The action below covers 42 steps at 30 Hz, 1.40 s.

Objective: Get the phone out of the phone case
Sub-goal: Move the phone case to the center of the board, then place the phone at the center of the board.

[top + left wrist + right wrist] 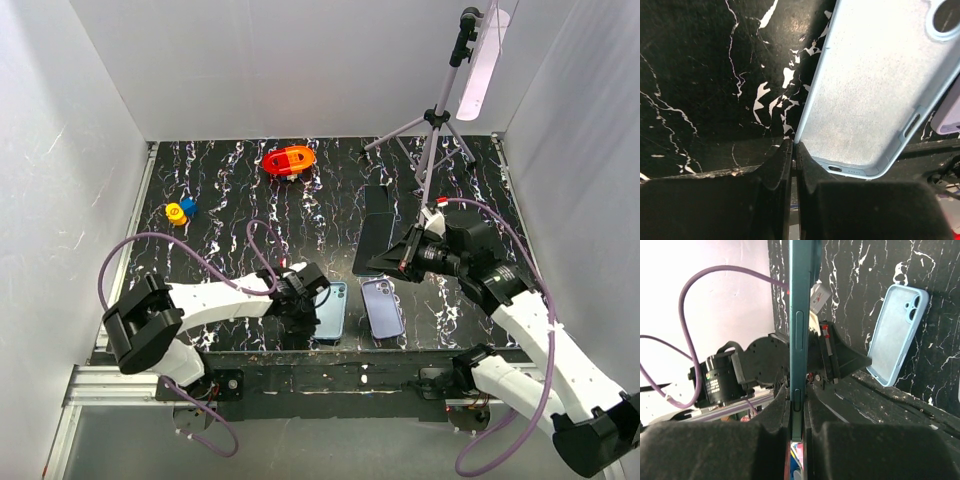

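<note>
The teal phone goes outward and down in my right gripper next, and comes free on the bare tabletop beside the other dark phone.
The empty light-blue phone case (331,311) lies inside-up on the black marble table near its front edge; it also shows in the left wrist view (875,90) and the right wrist view (897,335). My left gripper (310,293) is shut, and in its wrist view (795,146) it pinches the case's left rim at the bottom corner. My right gripper (400,262) is shut on the dark teal phone (375,235) and holds it bare above the table, right of the case. In the right wrist view the phone (801,315) stands edge-on between the fingers (782,415).
A lavender phone or case (382,308) lies just right of the blue case, also in the left wrist view (951,117). An orange-red object (289,160) and a tripod (432,130) stand at the back. A small yellow and blue toy (180,211) lies far left. White walls enclose the table.
</note>
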Available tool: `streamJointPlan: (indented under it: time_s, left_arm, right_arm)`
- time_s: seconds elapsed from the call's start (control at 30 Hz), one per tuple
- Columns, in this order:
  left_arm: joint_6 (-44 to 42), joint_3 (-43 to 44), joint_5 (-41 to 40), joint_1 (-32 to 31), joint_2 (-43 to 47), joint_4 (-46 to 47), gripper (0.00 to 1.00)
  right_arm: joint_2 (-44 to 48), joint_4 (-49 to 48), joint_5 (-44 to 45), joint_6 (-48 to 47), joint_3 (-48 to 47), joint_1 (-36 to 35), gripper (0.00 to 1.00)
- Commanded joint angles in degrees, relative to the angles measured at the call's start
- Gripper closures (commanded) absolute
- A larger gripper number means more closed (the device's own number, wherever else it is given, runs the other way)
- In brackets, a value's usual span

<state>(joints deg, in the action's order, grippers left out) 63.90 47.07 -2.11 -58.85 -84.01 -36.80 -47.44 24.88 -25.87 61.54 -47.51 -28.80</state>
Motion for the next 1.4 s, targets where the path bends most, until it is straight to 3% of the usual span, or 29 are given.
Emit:
streamJointPlan:
  time_s: [0.0, 0.23, 0.33, 0.4, 0.47, 0.6, 0.83, 0.97, 1.23, 1.37]
  left_arm:
    - [8.8, 2.3, 0.8, -2.5, -3.0, -0.1, 1.0]
    - [8.2, 6.7, -0.4, -4.4, -8.5, -1.1, 0.97]
    - [8.0, 5.8, -0.2, -4.6, -7.2, -0.8, 0.63]
    - [6.2, 5.3, -0.7, -4.5, -4.8, -0.6, 0.47]
    - [4.2, 4.7, -1.0, -4.4, -2.1, -0.3, 0.36]
    - [-1.9, 4.2, -1.0, -4.4, 3.7, 0.5, 0.25]
    - [-16.1, 3.0, -5.4, -4.0, 20.3, 4.1, 0.18]
    - [-22.5, 5.8, -7.9, -3.6, 26.7, 2.4, 0.16]
    - [-27.5, 8.7, -12.2, -3.6, 34.3, -0.6, 0.15]
    - [-29.4, 10.1, -12.5, -3.5, 35.1, 0.1, 0.15]
  right_arm:
    - [-2.7, -7.9, -2.0, -1.9, -0.5, 0.5, 0.99]
    - [-9.6, -12.7, -1.6, -6.9, -1.5, 1.5, 0.99]
    - [-15.2, -15.6, -0.6, -9.4, -2.3, 2.4, 0.99]
    - [-19.8, -17.3, 0.2, -12.5, -3.7, 2.7, 0.99]
    - [-24.8, -17.6, 1.1, -16.1, -6.2, 2.8, 0.99]
    - [-35.2, -22.5, 0.0, -20.4, -11.1, 3.0, 0.99]
    - [-55.7, -24.4, -3.1, -21.4, -24.3, 5.9, 0.99]
    - [-65.7, -20.5, -4.4, -23.5, -34.8, 6.8, 0.99]
    - [-76.5, -14.0, -7.5, -25.9, -44.8, 8.8, 0.98]
    - [-78.4, -13.3, -7.7, -26.3, -44.7, 8.7, 0.94]
